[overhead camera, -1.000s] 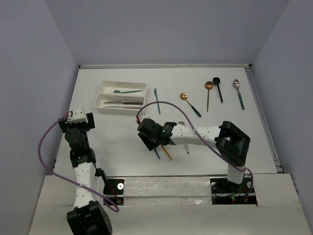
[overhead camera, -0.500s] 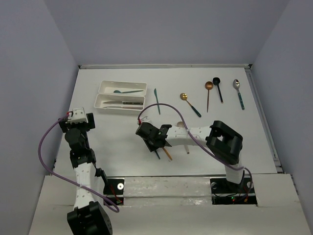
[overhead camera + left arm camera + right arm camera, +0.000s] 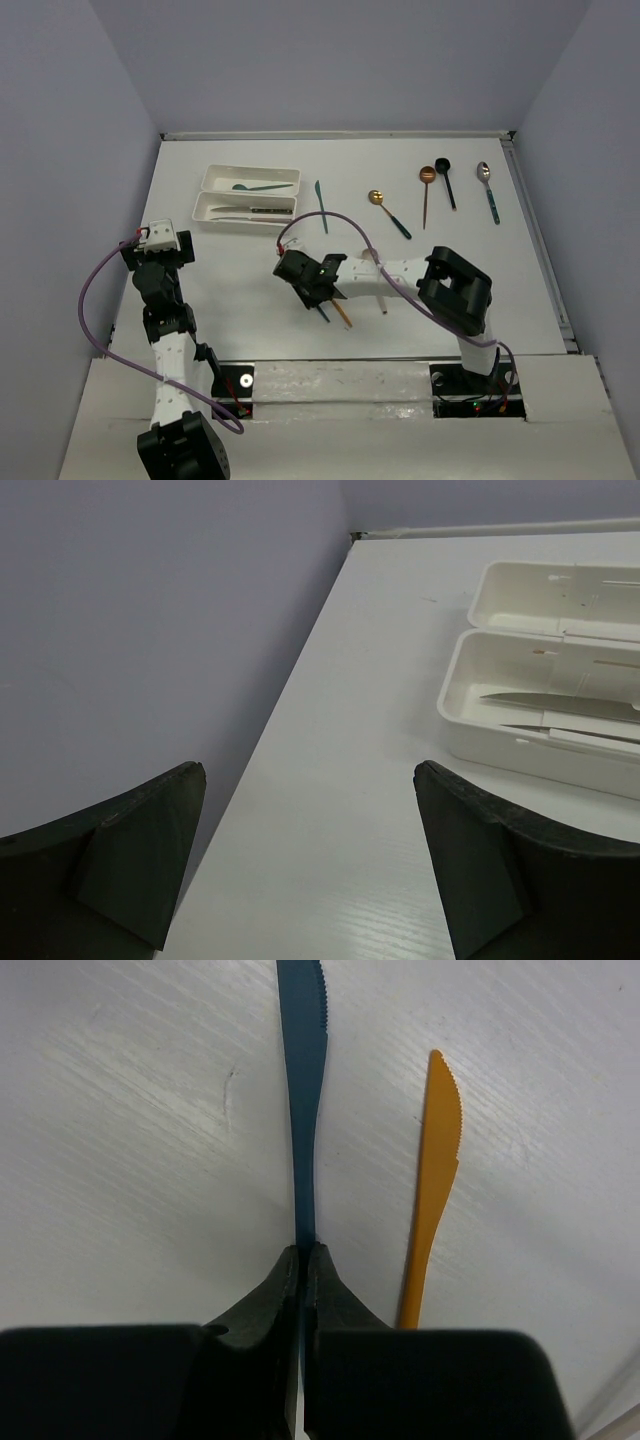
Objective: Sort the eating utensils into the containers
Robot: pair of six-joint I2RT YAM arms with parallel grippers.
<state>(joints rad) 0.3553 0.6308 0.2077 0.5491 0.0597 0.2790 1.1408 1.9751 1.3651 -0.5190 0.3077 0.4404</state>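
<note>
The near container already holds other knives, so my right gripper next needs to lift, carry the dark blue knife outward over it and release the knife inside.
My right gripper is shut on the handle of a dark blue knife lying on the table, its serrated blade pointing away. An orange knife lies just right of it. From above, the right gripper is at the table's near middle over the blue knife and the orange knife. The containers stand at the back left; one holds a teal spoon, the other knives. My left gripper hangs open and holds nothing, near the left wall.
A teal knife, a gold spoon, a copper spoon, a black spoon and a silver spoon lie across the back right. A beige utensil sticks out beside the right arm. The side wall runs close on the left.
The right gripper has come down a little to the left and closed on the dark blue knife's handle. The left arm has not moved.
</note>
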